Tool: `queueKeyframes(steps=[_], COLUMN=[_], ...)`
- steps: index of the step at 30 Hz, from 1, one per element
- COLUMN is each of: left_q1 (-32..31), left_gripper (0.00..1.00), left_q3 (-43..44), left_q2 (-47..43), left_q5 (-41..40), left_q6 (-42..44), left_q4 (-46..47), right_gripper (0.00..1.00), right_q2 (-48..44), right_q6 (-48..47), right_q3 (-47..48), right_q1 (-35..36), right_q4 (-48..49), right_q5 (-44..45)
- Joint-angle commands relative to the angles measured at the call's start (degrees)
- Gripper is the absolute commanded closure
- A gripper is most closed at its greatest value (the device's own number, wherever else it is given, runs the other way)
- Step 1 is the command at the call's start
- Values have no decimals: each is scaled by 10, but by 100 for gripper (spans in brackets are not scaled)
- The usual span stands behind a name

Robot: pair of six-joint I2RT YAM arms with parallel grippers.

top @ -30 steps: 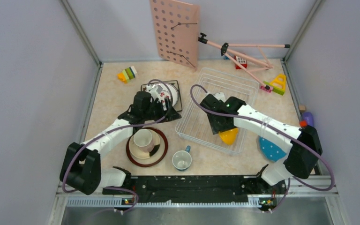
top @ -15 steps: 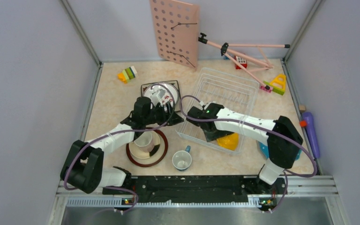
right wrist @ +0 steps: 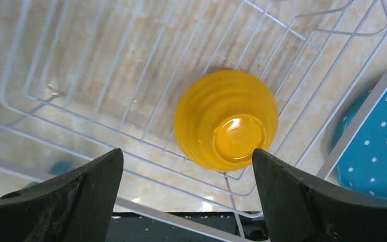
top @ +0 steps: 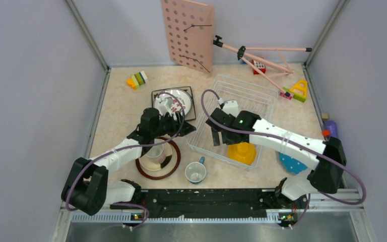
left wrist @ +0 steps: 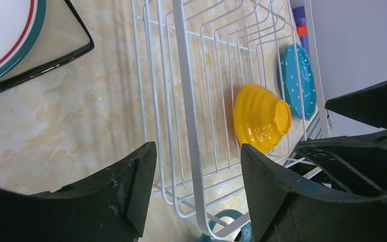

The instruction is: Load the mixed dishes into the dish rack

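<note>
I will next move my left gripper back and down over the rim of the blue-grey mug next to the stacked plates, because the mug is lower and farther back, outside the rack.
The yellow bowl lies upside down in the near corner of the dish rack. My right gripper hangs open above the rack, just left of the bowl, holding nothing. My left gripper is open, its jaws either side of the rack's left rim without touching it. Behind it the white plate rests on the square black-rimmed plate. The pink cup sits on stacked plates. The blue-grey mug and blue polka-dot plate lie outside the rack.
A pink pegboard leans on the back wall beside a pink folding stand. Toy blocks lie at the back left and back right. A purple object lies by the right wall.
My right gripper opened and let go of the yellow bowl, which now rests upside down in the rack; the gripper drew back to the left. My left gripper shifted slightly nearer the rack's rim.
</note>
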Motion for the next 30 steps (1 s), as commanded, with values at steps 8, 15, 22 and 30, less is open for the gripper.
queueKeyframes(steps=[8, 15, 22, 30], left_q1=[-3, -58, -142, -238], left_gripper=[31, 29, 31, 36], left_q3=[77, 137, 154, 163], left_q2=[-86, -150, -199, -169], left_q5=[-53, -157, -212, -235], left_q6=[21, 53, 45, 39], left_q4=[-152, -403, -507, -545], right_gripper=[8, 10, 21, 62], right_q2=[-180, -300, -319, -295], right_q6=[-13, -68, -71, -62], right_q3=[-63, -163, -251, -290], right_q1=[-45, -222, -289, -308], right_q4=[81, 108, 176, 263], right_q5=[7, -45, -80, -128])
